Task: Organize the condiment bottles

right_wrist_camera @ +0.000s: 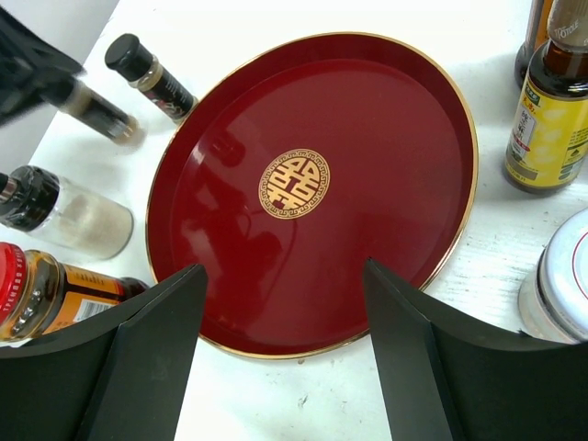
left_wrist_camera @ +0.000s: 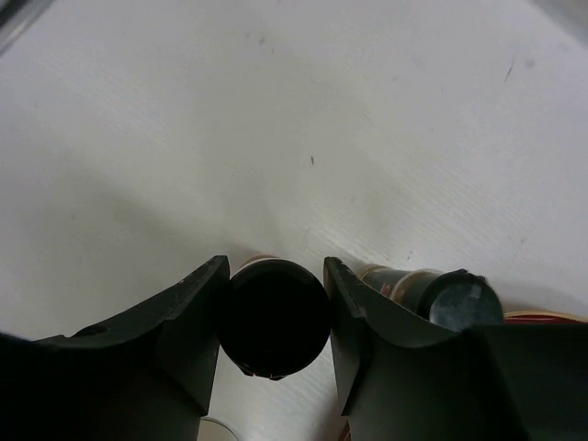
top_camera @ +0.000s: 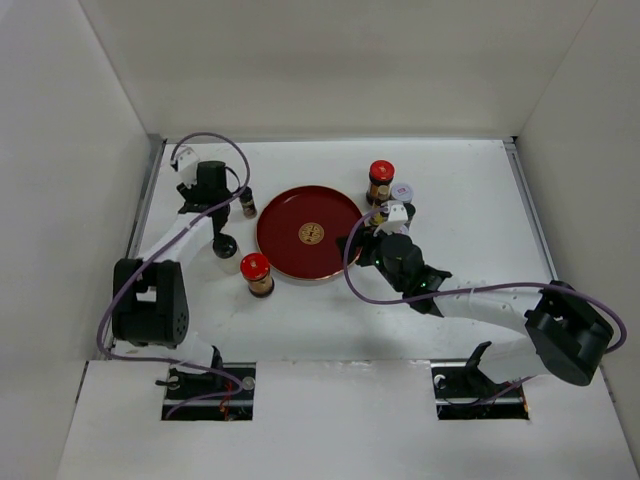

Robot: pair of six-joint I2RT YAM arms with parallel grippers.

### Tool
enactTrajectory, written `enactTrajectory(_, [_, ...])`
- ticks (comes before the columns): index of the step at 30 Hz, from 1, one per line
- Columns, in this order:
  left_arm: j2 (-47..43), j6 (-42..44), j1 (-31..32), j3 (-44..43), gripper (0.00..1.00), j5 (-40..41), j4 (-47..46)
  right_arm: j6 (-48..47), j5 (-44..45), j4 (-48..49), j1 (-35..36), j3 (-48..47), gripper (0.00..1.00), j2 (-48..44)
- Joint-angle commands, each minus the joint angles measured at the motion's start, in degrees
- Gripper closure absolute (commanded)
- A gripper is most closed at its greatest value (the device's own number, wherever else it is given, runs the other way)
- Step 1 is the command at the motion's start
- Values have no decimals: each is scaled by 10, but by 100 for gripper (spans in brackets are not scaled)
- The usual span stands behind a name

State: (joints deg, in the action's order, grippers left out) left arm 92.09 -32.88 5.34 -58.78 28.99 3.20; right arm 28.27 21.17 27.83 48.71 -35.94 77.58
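The tray's far part (top_camera: pixel 296 207) lies to its right in the top view, so my left gripper moves past the second bottle and down to release there next.
My left gripper (top_camera: pixel 212 192) is at the back left, its jaws closed against the cap of a small black-capped bottle (left_wrist_camera: pixel 276 317). A second small dark black-capped bottle (left_wrist_camera: pixel 450 299) stands just to its right (top_camera: pixel 247 203). My right gripper (right_wrist_camera: pixel 285 271) is open and empty over the near rim of the round red tray (top_camera: pixel 300 215). A black-capped shaker (right_wrist_camera: pixel 69 216) and an amber red-lidded bottle (top_camera: pixel 257 273) stand left of the tray. A second red-lidded bottle (top_camera: pixel 380 181), a silver-lidded jar (right_wrist_camera: pixel 560 285) and a slim yellow-labelled bottle (right_wrist_camera: pixel 549 119) stand to its right.
The red tray (right_wrist_camera: pixel 395 147) has a gold emblem in its middle and holds nothing. White walls enclose the table on the left, back and right. The left arm's purple cable (top_camera: pixel 215 140) loops near the back left corner.
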Motion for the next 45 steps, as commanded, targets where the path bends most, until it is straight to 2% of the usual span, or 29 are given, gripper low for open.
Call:
enactTrajectory(1, [-109, 14, 4, 1, 69, 51, -67, -2, -3, 34, -2, -5, 25, -12])
enactTrajectory(5, [-168, 36, 21, -33, 69, 55, -65, 2, -3, 40, -2, -2, 25, -15])
enactTrajectory(8, [-175, 53, 71, -62, 69, 43, -63, -1, -1, 41, -2, -1, 25, -20])
enactTrajectory(14, [-102, 32, 180, -94, 69, 17, -63, 23, 17, 43, -32, 22, 28, -39])
enactTrajectory(19, [-18, 26, 224, -136, 69, 12, -70, 71, 10, 42, -85, 47, 30, -51])
enactTrajectory(24, [66, 36, 233, -186, 69, 5, -80, 76, -9, 47, -95, 53, 30, -55])
enactTrajectory(29, [124, 38, 226, -201, 69, 7, -72, 71, -8, 47, -92, 54, 29, -59])
enactTrajectory(39, [170, 44, 218, -206, 68, 17, -59, 71, -17, 55, -91, 54, 29, -52])
enactTrajectory(45, [185, 49, 214, -203, 53, 21, -56, 71, -19, 57, -92, 55, 29, -54])
